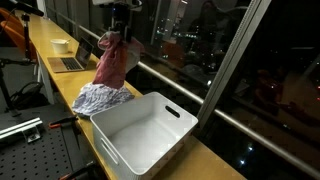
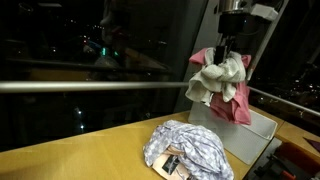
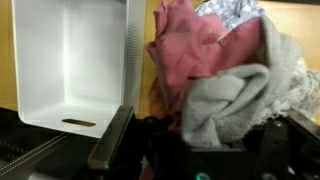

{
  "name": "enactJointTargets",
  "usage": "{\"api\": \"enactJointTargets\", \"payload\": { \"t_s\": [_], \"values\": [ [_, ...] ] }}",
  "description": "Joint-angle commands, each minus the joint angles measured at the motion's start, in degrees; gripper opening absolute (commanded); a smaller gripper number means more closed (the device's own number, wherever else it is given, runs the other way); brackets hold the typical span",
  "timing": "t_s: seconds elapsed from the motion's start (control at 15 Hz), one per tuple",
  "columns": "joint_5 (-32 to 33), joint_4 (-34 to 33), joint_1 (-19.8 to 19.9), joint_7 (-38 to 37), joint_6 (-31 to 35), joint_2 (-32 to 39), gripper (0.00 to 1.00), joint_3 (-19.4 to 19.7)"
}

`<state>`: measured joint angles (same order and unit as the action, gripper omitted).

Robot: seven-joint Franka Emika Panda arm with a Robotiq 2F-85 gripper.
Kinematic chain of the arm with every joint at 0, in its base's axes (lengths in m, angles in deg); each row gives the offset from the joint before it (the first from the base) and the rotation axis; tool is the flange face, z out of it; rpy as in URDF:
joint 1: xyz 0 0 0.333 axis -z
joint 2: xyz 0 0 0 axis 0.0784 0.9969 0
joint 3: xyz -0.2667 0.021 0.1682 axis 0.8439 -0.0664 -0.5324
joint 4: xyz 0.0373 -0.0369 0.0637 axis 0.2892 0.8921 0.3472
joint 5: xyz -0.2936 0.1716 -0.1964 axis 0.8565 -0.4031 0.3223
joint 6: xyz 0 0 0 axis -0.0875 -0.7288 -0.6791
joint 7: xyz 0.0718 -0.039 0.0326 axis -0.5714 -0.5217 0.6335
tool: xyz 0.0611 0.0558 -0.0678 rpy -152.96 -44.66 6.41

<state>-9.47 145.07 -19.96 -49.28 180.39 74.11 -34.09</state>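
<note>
The patterned cloth's bin-side edge [image 2: 212, 133] is below my gripper. My gripper needs to move down next while easing away from the bin, and let go of the bundle there.
My gripper [image 1: 117, 33] hangs above the wooden counter, shut on a bundle of cloth: a pink garment [image 1: 113, 64] with a grey towel [image 2: 222, 75] bunched against it. The bundle dangles clear of the surface in both exterior views. In the wrist view the pink garment [image 3: 190, 45] and grey towel [image 3: 225, 105] fill the space in front of the fingers, which are visible at the bottom. Below the bundle a patterned blue-white cloth [image 1: 100, 97] lies crumpled on the counter. A white plastic bin [image 1: 145, 128] stands next to it, with nothing visible inside.
A laptop [image 1: 70, 63] and a white cup [image 1: 61, 45] sit farther along the counter [image 1: 50, 55]. A dark window with a metal rail [image 2: 90, 85] runs along the counter's back edge. The white bin [image 3: 75, 65] lies to the left in the wrist view.
</note>
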Motion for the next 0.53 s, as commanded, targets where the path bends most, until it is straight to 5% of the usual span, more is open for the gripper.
{"api": "enactJointTargets", "payload": {
  "t_s": [0.0, 0.47],
  "values": [
    [-4.42, 1.15, 0.54, 1.46, 2.61, 1.6, 0.0, -0.35],
    [-9.41, 4.76, 0.59, 2.49, 6.73, 3.5, 0.0, -0.08]
  ]
}}
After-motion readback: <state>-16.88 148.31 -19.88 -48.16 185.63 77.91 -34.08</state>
